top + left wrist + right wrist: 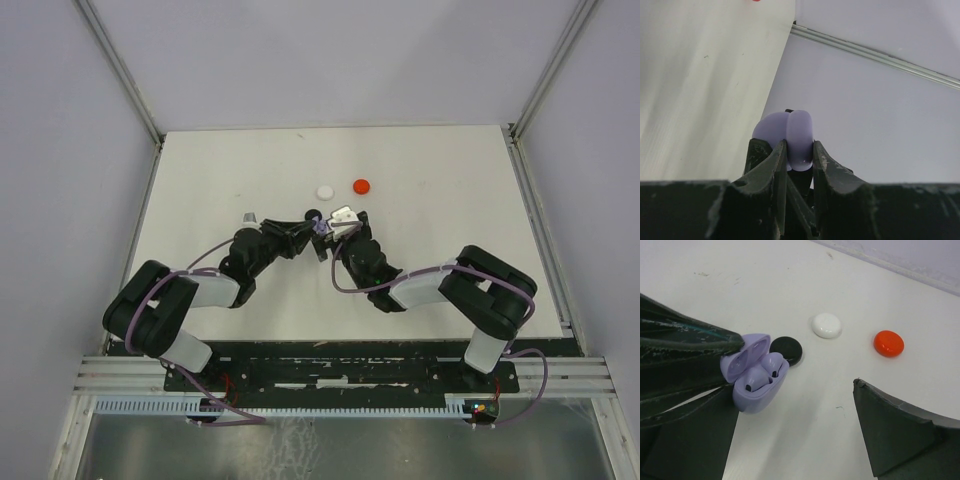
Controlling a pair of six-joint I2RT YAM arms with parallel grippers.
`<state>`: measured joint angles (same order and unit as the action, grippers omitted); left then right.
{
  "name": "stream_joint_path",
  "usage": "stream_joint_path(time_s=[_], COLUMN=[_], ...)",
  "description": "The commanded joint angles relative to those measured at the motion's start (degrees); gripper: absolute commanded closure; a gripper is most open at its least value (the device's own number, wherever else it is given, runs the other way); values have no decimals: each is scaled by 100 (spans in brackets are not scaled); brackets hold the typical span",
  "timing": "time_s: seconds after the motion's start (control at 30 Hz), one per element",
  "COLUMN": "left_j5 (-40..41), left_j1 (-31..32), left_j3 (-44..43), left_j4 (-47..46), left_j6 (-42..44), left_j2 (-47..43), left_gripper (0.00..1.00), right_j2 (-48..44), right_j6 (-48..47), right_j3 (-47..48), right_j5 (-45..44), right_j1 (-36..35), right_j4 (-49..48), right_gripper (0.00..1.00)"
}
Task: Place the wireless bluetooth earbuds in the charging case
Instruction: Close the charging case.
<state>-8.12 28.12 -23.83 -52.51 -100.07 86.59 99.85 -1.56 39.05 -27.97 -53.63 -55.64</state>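
Bare tabletop by the red disc lies right of my left gripper in the top view: with both earbuds seated, I will carry the case [320, 228] down there and release.
The lavender charging case [754, 390] is open, its lid tipped back to the left. Two lavender earbuds [756, 376] sit in its wells, stems down. My left gripper [797, 150] is shut on the case [790, 135] and holds it well above the table; its fingers [685, 347] grip the case from the left in the right wrist view. My right gripper [795, 400] is open and empty, just in front of the case, touching nothing. From above, both grippers meet mid-table around the case [320, 228]. No other earbuds are in view.
Three coin-like discs lie just beyond the case: black [786, 350], white [826, 325] and red [888, 343]. From above, the white disc [325, 191] and the red disc [361, 185] lie mid-table. Pale walls close in the white table [450, 180].
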Motion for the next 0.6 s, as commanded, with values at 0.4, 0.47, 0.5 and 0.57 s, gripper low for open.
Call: stream_joint_path(time_s=[0.4,0.47,0.5,0.57], left_j5=[-211,-206,-212,-211], left_j1=[27,31,33,28], left_j3=[105,83,67,55], left_j4=[-495,-509,-501,-509], left_j6=[-187,-152,-132,-106], left_j2=[87,134,165,226], left_gripper=[97,97,97,97], right_j2=[-405,-495,-546,-686], right_j6=[-763,-865,-893,-939], right_j3=[-267,-340,-402,-516], right_j5=[-1080,-1123,-1168,-1364], right_j1=[-24,-25,-21,-18], right_j4=[-679,-685,-678,-672], right_gripper=[0,0,1,1])
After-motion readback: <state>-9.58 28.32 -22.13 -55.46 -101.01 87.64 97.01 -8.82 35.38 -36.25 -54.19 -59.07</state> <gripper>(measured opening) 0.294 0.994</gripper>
